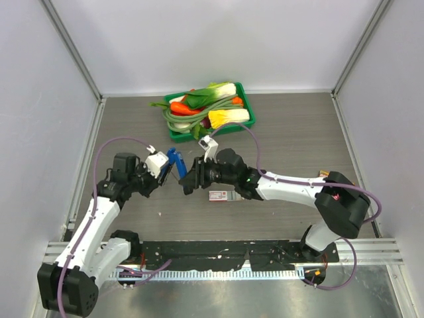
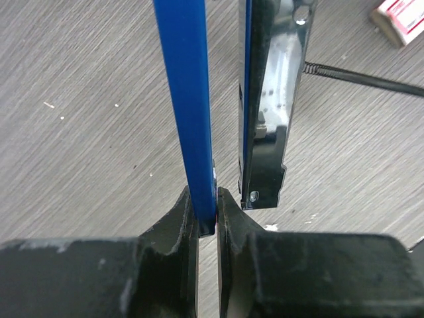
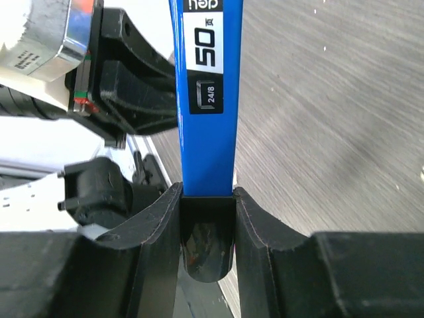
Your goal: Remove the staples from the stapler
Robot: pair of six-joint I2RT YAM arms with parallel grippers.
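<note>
Next, my right gripper goes to the left in the top view and down to release the blue stapler on the table, as the stapler hangs above the table.
Both grippers hold one blue stapler (image 1: 175, 161) opened out above the table. My left gripper (image 1: 167, 167) is shut on the thin edge of its blue cover (image 2: 187, 99), as the left wrist view (image 2: 207, 211) shows. Beside the cover hangs its black and shiny metal magazine (image 2: 266, 99), with a spring rod (image 2: 371, 78) sticking out. My right gripper (image 1: 187, 180) is shut on the other blue part (image 3: 205, 86), marked "50" and "24/8", with a black rounded end (image 3: 207, 245) between its fingers. No separate black stapler shows. Grey staples show in the open end of the small box on the table.
A small flat pink-and-white box (image 1: 222, 195) lies on the table under the right arm; it also shows in the left wrist view (image 2: 399, 16). A green tray (image 1: 248, 109) of toy vegetables stands at the back centre. Grey walls close the sides.
</note>
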